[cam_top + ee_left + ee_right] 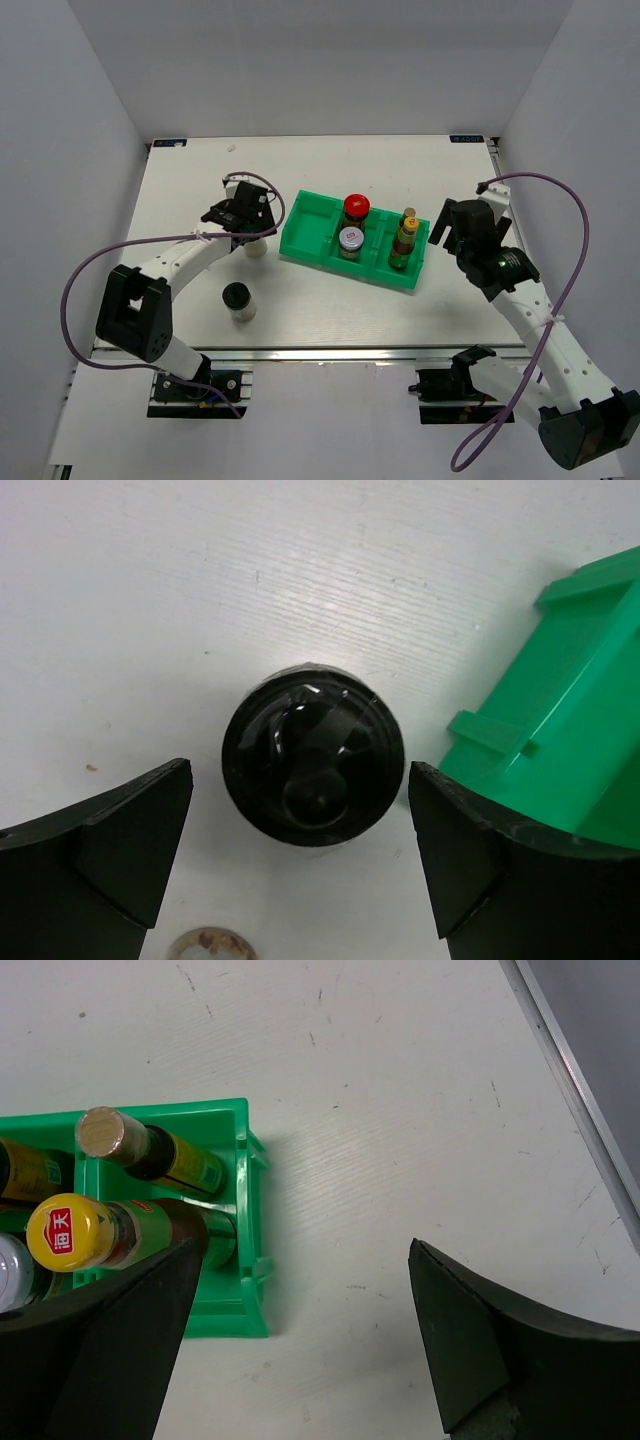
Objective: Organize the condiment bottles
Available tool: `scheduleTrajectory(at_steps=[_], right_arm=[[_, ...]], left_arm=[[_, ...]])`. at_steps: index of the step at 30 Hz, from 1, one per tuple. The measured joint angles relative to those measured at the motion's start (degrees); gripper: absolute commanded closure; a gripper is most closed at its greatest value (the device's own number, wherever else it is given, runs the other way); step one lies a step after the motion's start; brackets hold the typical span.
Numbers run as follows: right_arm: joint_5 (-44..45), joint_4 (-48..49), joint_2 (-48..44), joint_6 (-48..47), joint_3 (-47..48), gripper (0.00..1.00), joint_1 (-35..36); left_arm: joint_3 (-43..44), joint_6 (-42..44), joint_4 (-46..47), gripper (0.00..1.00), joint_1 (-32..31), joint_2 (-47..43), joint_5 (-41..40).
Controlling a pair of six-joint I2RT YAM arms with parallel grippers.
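Next, my left gripper shifts slightly toward the tray and closes on the shaker's black cap (313, 758), as the cap sits between its fingers, nearer the tray-side finger.
The green tray (300, 235) holds a red-lidded jar (356, 208) and a silver-lidded jar (350, 240) in its middle compartment, and two slim sauce bottles (405, 238) in its right one. One black-capped shaker (238, 299) stands on the table near the front. My left gripper (245, 228) is open just above the other shaker (312, 770), its fingers on either side of the cap and not touching it. My right gripper (445, 237) is open and holds nothing, just right of the tray. In the right wrist view the gripper (300, 1345) hangs over bare table beside the yellow-capped bottle (65, 1232) and the cork-capped bottle (108, 1132).
The tray's left end (560, 730) lies close to the right of the shaker under my left gripper. A small rusty ring (210, 946) lies on the table near that gripper. The table's right edge rail (575, 1090) runs past my right gripper.
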Motion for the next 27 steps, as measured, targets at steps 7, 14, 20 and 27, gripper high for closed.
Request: scheduleTrajectory(at_steps=[7,14,20,27], right_arm=[[0.4,0.0,0.0,0.0,0.0,0.11,0.0],[1.7,0.0,0.0,0.1,0.0,0.11,0.0],[1.9,0.0,0.0,0.1,0.0,0.11,0.0],[1.9,0.0,-0.1,0.1,0.0,0.11,0.0]], left_arm=[[0.6,1.6,2.6,0.13,0.3,1.5,0.5],[1.4,2.3,2.7,0.27,0.7,3.3,2.2],[1.4,2.3,1.7,0.50,0.7,2.8,2.5],[2.1,4.2,-0.9,0.55,0.7,-0.5,5.4]])
